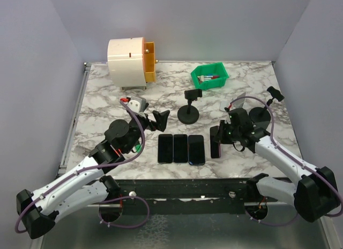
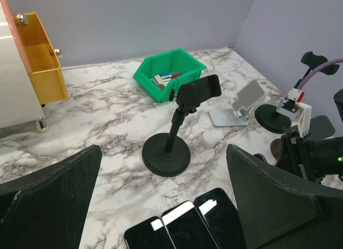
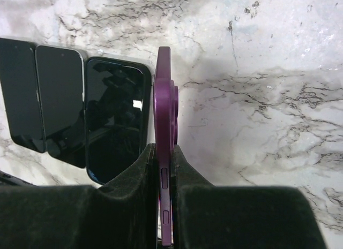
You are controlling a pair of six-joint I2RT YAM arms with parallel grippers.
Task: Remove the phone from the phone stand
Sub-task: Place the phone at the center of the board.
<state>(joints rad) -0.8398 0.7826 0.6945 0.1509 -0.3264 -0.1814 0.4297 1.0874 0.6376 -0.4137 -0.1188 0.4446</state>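
Note:
The robot's right gripper is just above the open spot on the bare marble [image 1: 208, 146] [image 3: 188, 123] beside the row, so it needs to move down next and release the purple phone.
My right gripper [image 3: 164, 152] is shut on a purple phone [image 3: 163, 115], gripping it edge-on by its two faces. In the top view this phone [image 1: 215, 144] hangs just above the marble, right of three dark phones [image 1: 180, 148] lying flat in a row. A black phone stand [image 1: 188, 114] with a round base and an empty clamp [image 2: 199, 91] stands behind the row. My left gripper [image 1: 161, 119] is open near the row's far left. Its wide-apart fingers [image 2: 278, 201] have nothing between them, with bare marble and the phones' tops below.
A silver folding stand [image 2: 236, 107] and another black round-base stand [image 1: 261, 115] are at the right. A green bin [image 1: 209, 76] with small items sits at the back. A white drawer unit [image 1: 128, 56] with an open orange drawer [image 2: 40, 61] is back left.

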